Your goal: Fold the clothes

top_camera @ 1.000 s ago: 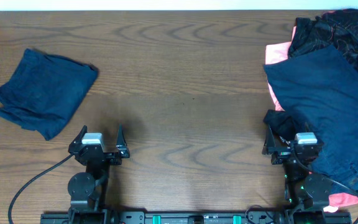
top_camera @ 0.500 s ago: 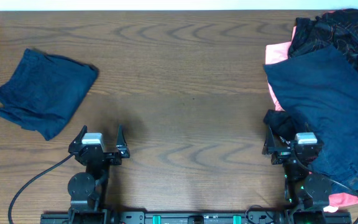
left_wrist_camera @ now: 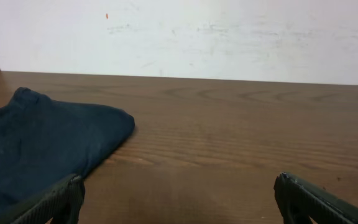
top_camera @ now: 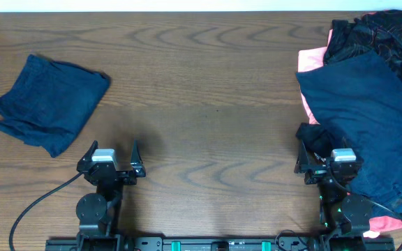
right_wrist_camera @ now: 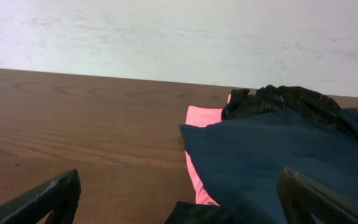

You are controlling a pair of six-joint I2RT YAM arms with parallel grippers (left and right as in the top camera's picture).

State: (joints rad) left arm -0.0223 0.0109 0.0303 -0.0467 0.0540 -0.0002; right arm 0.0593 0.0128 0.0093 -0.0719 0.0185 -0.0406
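Note:
My right gripper moves outward and down, fingers tilting toward the table, onto the navy garment's edge [top_camera: 319, 114] [right_wrist_camera: 214, 185] beside the pink piece next, since the navy garment lies uppermost.
A folded dark navy garment [top_camera: 47, 103] lies at the left of the table; it also shows in the left wrist view [left_wrist_camera: 39, 146]. A pile sits at the right: a spread navy garment [top_camera: 368, 115] on top, a black one with thin orange swirls [top_camera: 372, 35] behind, a coral-pink one [top_camera: 311, 59] underneath. The right wrist view shows the navy [right_wrist_camera: 278, 155], black [right_wrist_camera: 278, 99] and pink [right_wrist_camera: 201, 118] pieces. My left gripper [top_camera: 110, 155] is open and empty over bare table. My right gripper [top_camera: 326, 157] is open at the pile's near-left edge, a dark fold [top_camera: 316, 136] between its fingers.
The wooden table [top_camera: 208, 104] stretches between the two garment groups. A white wall [left_wrist_camera: 185, 31] runs along the far edge. A cable [top_camera: 30, 209] trails from the left gripper. Pink cloth [top_camera: 386, 223] shows at the near right edge.

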